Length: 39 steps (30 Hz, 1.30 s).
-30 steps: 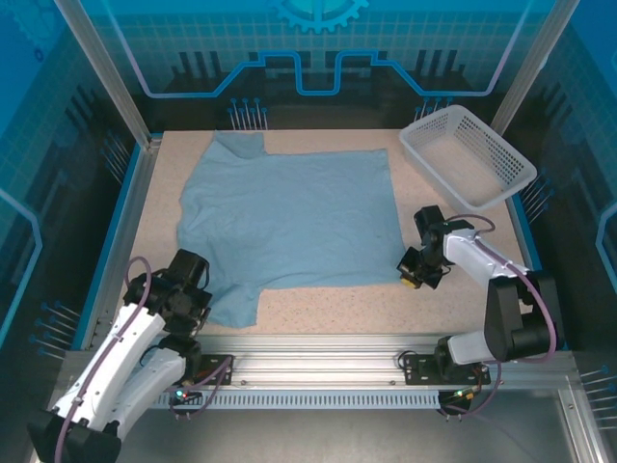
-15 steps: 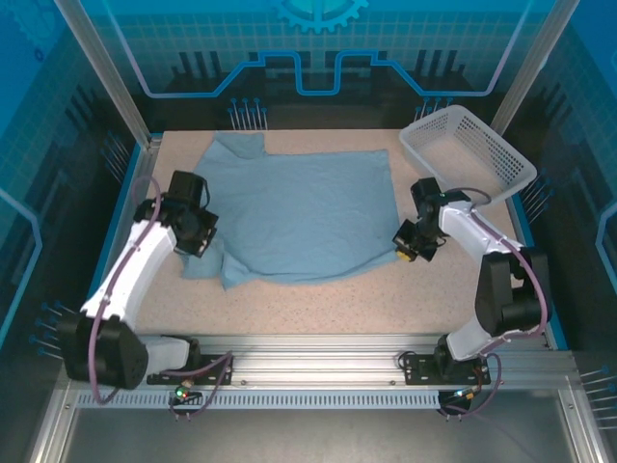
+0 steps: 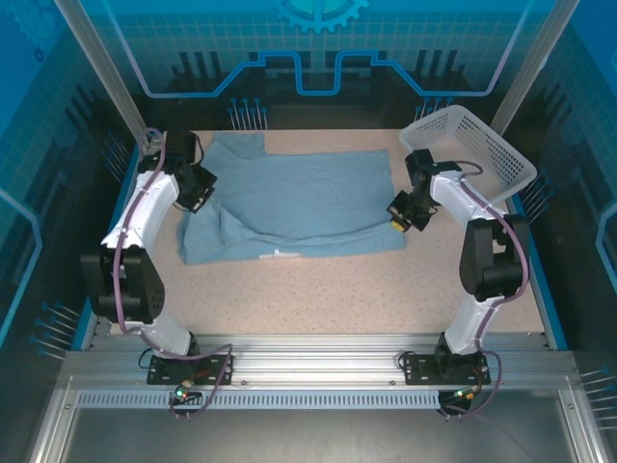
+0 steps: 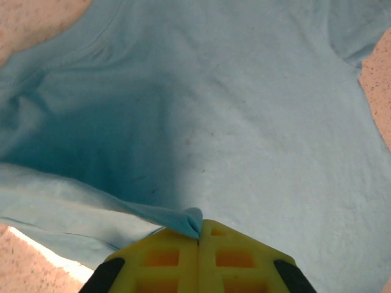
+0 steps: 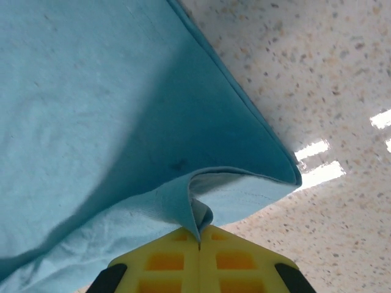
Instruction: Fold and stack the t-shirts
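Note:
Next, my right gripper should move outward and down to release the hem onto the flat cloth, since the fold stands raised.
A light grey-blue t-shirt (image 3: 299, 198) lies across the far half of the table, its near half folded over toward the back. My left gripper (image 3: 201, 190) is at the shirt's left side, shut on a pinch of its cloth (image 4: 189, 218). My right gripper (image 3: 398, 220) is at the shirt's right edge, shut on a fold of the hem (image 5: 201, 221). In both wrist views the yellow fingers (image 4: 177, 256) (image 5: 177, 259) meet with fabric caught between them. The shirt's print is hidden.
A white lattice basket (image 3: 482, 145) stands at the back right corner, close to my right arm. The speckled tabletop (image 3: 328, 289) stretches bare from the shirt to the near rail. Blue walls and metal posts enclose the table.
Both grippers have carried the shirt's near edge away from me toward the back, folding the near half over the far half. The left arm has swung from the near left corner to the far left.

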Available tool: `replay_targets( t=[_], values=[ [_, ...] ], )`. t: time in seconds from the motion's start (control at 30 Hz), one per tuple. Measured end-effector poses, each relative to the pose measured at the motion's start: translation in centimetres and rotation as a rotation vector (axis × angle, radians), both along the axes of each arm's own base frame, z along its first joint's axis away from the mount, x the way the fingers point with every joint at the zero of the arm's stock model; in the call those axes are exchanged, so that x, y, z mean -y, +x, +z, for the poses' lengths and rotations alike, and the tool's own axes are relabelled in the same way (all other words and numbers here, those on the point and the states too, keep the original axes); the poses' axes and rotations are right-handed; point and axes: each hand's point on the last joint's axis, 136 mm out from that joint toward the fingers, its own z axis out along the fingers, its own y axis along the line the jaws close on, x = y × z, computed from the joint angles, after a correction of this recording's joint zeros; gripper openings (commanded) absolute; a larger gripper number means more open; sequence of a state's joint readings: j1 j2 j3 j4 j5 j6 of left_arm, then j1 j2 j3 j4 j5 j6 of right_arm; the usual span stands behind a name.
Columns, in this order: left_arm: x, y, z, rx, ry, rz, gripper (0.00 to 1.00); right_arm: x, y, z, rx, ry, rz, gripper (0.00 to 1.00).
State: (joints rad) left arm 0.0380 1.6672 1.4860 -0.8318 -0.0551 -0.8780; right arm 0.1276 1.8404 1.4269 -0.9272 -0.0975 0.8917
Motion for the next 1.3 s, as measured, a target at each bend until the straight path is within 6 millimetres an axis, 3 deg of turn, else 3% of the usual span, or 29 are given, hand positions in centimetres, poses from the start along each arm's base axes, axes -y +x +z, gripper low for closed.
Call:
replay_targets(
  t=[0.47, 0.73, 0.87, 1.3],
  values=[
    [-0.7, 3.6, -1.6, -0.023, 0.052, -0.094, 0.0, 0.6, 2.5, -1.3, -0.025, -0.038, -0.033, 0.0],
    [-0.8, 5.4, 0.0, 0.013, 0.068, -0.117, 0.0, 1.1, 2.4, -1.4, -0.034, -0.064, -0.051, 0.0],
    [-0.9, 6.4, -0.3, 0.011, 0.079, -0.138, 0.0, 1.1, 2.4, -1.4, -0.036, -0.063, -0.06, 0.0],
    [-1.9, 6.6, -2.3, -0.063, 0.109, -0.147, 0.0, 1.1, 4.3, -1.2, -0.01, -0.065, -0.071, 0.0]
  ],
)
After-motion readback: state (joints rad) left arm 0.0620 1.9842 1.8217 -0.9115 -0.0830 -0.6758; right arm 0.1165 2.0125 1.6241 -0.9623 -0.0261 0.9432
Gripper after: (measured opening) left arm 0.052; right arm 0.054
